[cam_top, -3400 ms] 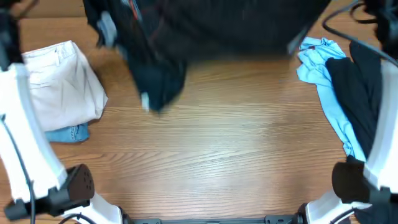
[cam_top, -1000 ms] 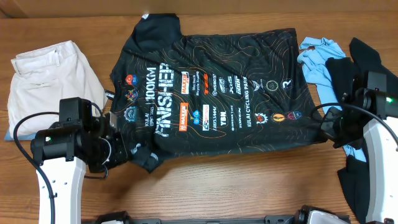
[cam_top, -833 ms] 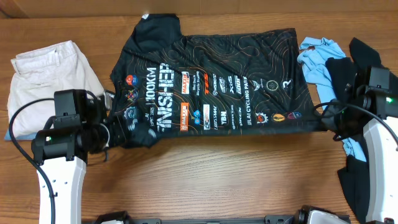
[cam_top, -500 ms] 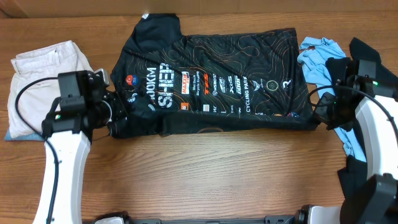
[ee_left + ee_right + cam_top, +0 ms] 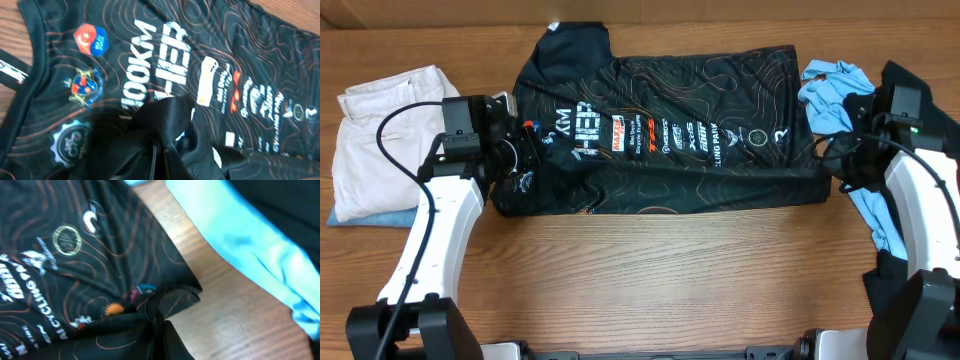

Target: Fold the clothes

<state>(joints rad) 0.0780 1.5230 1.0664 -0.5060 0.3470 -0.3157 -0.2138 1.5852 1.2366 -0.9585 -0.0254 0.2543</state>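
Next, the left gripper moves outward and toward the jersey's crest, onto the cloth between crest and white lettering (image 5: 113, 91), and releases. The jersey's held edge bunches over the lettering.
The black jersey (image 5: 670, 140) with thin orange contour lines and white logos lies across the back of the table, its near edge lifted and carried over the printed front. My left gripper (image 5: 523, 160) is shut on its near left edge; in the left wrist view the bunched black cloth (image 5: 165, 120) fills the jaws. My right gripper (image 5: 832, 163) is shut on the near right corner (image 5: 160, 302). The light-blue shirt (image 5: 832, 95) and a plain black garment (image 5: 920, 105) lie at the right, partly under my right arm.
Folded cream trousers (image 5: 380, 140) lie at the left on something blue (image 5: 350, 218). More black cloth (image 5: 905, 300) hangs at the near right edge. The wooden table (image 5: 650, 270) shows in front of the jersey.
Both grippers have moved down, carrying the jersey's near edge over its front. The visible printed area has shrunk as the fold advances.
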